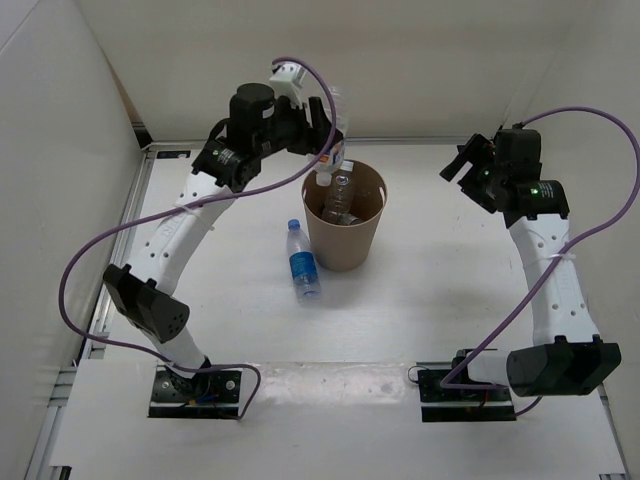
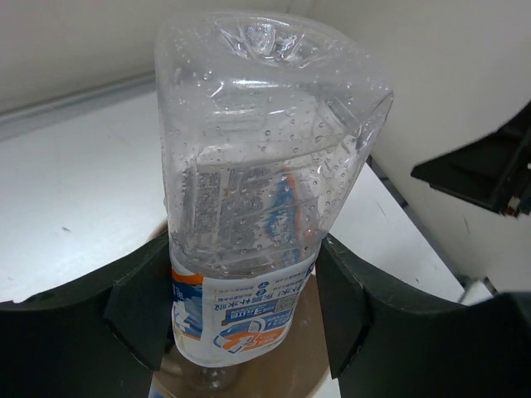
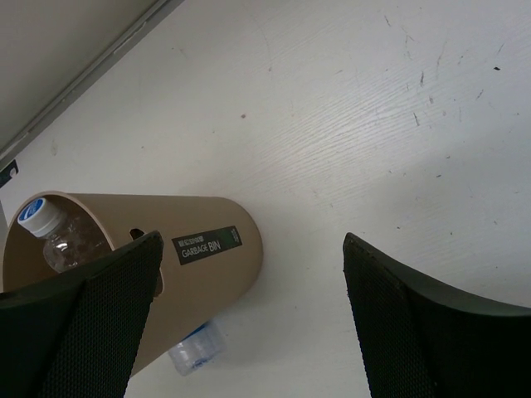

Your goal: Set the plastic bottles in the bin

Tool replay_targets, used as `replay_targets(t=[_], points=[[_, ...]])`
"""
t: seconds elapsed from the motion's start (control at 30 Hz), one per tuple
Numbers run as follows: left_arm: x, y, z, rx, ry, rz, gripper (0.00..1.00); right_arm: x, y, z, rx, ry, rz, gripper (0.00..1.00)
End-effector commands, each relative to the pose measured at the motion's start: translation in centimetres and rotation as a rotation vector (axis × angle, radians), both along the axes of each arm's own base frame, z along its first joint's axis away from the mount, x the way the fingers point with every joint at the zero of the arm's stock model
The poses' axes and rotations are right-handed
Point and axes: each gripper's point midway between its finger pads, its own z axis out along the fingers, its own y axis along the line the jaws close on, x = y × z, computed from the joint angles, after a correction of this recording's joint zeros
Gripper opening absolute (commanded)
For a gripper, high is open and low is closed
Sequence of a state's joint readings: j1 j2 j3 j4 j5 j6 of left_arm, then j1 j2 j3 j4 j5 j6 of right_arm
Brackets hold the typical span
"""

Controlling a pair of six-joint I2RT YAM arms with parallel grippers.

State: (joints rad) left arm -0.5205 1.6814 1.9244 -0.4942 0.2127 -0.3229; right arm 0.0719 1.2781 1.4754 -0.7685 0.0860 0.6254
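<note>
My left gripper needs to go down toward the opening of the bin, next to the capped bottle, and let go of the clear plastic bottle (image 1: 337, 105).
My left gripper (image 1: 326, 140) is shut on a clear plastic bottle (image 2: 257, 182) with a white, blue and orange label. It holds the bottle (image 1: 337, 105) neck down over the back-left rim of the tan bin (image 1: 345, 248). The black fingers (image 2: 137, 307) press the label on both sides, and the bin (image 2: 319, 352) shows beneath. Another bottle (image 1: 345, 195) with a white cap stands inside the bin (image 3: 199, 220). A blue-labelled bottle (image 1: 303, 260) lies on the table against the bin's left side. My right gripper (image 1: 465, 160) hangs open and empty to the right of the bin.
White walls enclose the table on the left, back and right. In the right wrist view, the capped bottle (image 3: 41, 217) pokes up inside the bin and the lying bottle (image 3: 195, 348) shows behind it. The right gripper (image 3: 250, 249) is above bare table.
</note>
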Motion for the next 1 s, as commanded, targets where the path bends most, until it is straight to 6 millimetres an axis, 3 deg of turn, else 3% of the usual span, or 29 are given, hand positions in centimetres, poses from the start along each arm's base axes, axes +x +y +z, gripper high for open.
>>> replay_targets(t=[0.0, 0.2, 0.43, 0.47, 0.5, 0.6, 0.77, 0.83, 0.87, 0.9, 0.93, 0.97], points=[[-0.6, -1.0, 0.1, -0.035, 0.001, -0.034, 0.6, -0.5, 0.2, 0.4, 0.019, -0.007, 0.01, 0.9], [-0.4, -1.2, -2.8, -0.019, 0.062, -0.028, 0.61, -0.5, 0.0, 0.1, 0.01, 0.006, 0.004, 0.9], [-1.1, 0.0, -6.4, 0.053, 0.114, -0.011, 0.79, -0.1, 0.3, 0.2, 0.018, -0.008, 0.009, 0.9], [-1.3, 0.1, -6.4, 0.059, 0.115, -0.009, 0.84, -0.4, 0.2, -0.4, 0.02, 0.016, 0.007, 0.9], [-1.4, 0.1, -6.7, 0.07, 0.109, -0.019, 0.96, -0.3, 0.3, -0.3, 0.019, 0.013, 0.011, 0.9], [-1.4, 0.9, -4.3, 0.055, 0.057, -0.016, 1.0, -0.3, 0.3, -0.4, 0.026, 0.015, 0.007, 0.9], [0.0, 5.7, 4.6, 0.069, -0.155, 0.124, 1.0, -0.4, 0.3, -0.4, 0.021, 0.018, 0.005, 0.9], [1.9, 9.9, 6.1, 0.054, -0.176, 0.255, 1.0, -0.5, 0.4, -0.2, 0.022, 0.013, 0.008, 0.9], [2.4, 11.2, 6.3, 0.04, -0.167, 0.301, 1.0, -0.5, 0.4, -0.3, 0.018, 0.016, 0.009, 0.9], [3.8, 15.4, 5.9, 0.0, -0.117, 0.433, 1.0, -0.5, 0.4, -0.5, 0.018, 0.02, 0.01, 0.9], [4.3, 16.7, 4.7, -0.069, -0.038, 0.495, 1.0, -0.5, 0.5, -0.5, 0.019, 0.019, 0.013, 0.9], [4.5, 17.6, 2.2, -0.087, 0.044, 0.52, 1.0, -0.5, 0.6, -0.6, 0.018, 0.022, 0.015, 0.9]])
